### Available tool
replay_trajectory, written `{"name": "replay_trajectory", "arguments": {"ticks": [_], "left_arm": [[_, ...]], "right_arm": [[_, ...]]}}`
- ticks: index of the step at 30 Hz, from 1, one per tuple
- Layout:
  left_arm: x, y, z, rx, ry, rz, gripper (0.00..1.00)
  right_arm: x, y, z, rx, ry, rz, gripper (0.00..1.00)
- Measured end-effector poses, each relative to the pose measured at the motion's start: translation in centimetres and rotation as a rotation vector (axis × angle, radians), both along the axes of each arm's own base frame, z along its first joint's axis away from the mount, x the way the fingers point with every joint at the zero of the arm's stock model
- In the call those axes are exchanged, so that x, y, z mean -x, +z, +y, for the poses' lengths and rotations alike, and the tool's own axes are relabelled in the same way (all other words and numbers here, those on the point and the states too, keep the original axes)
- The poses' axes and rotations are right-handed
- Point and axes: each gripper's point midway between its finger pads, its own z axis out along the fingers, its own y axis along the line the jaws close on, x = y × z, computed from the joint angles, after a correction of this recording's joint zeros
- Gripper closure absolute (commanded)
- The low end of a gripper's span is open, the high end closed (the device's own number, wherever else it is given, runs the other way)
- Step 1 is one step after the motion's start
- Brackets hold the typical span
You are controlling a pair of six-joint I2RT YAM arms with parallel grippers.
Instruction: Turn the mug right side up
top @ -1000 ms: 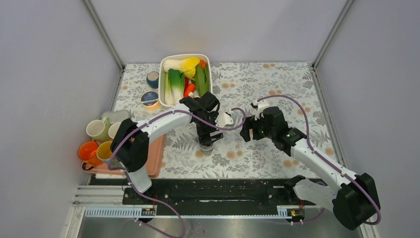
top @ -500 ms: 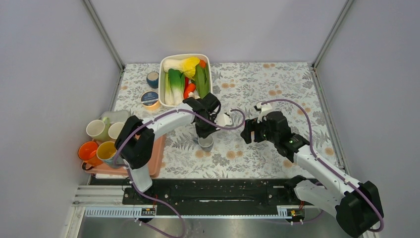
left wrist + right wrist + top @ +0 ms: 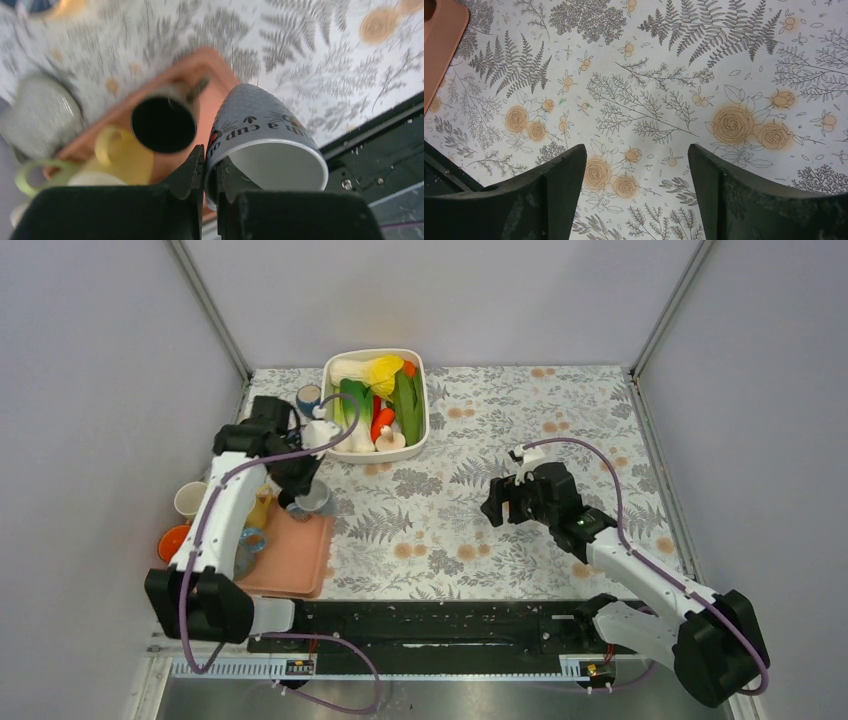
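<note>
The orange tray's bare bottom lies below my left gripper, toward my base, so I should next move the gripper back and down to release the mug there.
The mug is grey with black lettering and a white inside. My left gripper is shut on its rim, one finger inside and one outside. Its mouth faces my wrist camera and its base points away toward the table. From the top view the mug hangs in my left gripper over the far right corner of the orange tray. My right gripper is open over bare flowered cloth, with nothing between its fingers; it is right of centre in the top view.
Other mugs crowd the tray: a dark-mouthed one at its far right corner, and a yellow one, a cream one and an orange one on its left side. A white tub of vegetables and two small tins stand at the back.
My left gripper shut on the mug's rim at the table's middle, then swung left with it to above the tray. The right arm barely shifted.
</note>
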Motion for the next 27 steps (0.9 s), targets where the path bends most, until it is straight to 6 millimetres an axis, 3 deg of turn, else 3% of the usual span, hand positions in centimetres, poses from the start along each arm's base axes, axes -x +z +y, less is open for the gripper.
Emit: {"name": "replay_trajectory", "arguments": {"ticks": [2, 5, 9, 12, 19, 22, 27], "left_arm": [[2.1, 0.0, 2.5, -0.013, 0.056, 0.014, 1.00], [5.8, -1.7, 5.3, -0.031, 0.125, 0.114, 1.00], [8.5, -4.4, 8.4, -0.041, 0.204, 0.213, 1.00], [9.3, -5.9, 10.2, -0.070, 0.223, 0.224, 1.00], [8.9, -8.2, 12.1, -0.150, 0.168, 0.171, 0.98], [8.8, -9.2, 12.5, -0.169, 0.150, 0.162, 0.69], [8.9, -9.8, 12.6, -0.181, 0.120, 0.160, 0.51]], "right_arm": [[-0.1, -0.4, 0.3, -0.002, 0.008, 0.009, 0.17], [-0.2, -0.9, 0.6, -0.002, 0.018, 0.020, 0.17], [-0.3, -1.2, 0.8, -0.003, 0.033, 0.027, 0.17], [-0.2, -1.6, 1.0, 0.002, 0.044, 0.036, 0.17], [-0.7, -1.9, 1.3, 0.000, 0.051, 0.029, 0.17], [-0.8, -1.8, 1.4, -0.004, 0.052, 0.024, 0.17], [-0.8, -1.7, 1.4, -0.005, 0.052, 0.023, 0.17]]}}
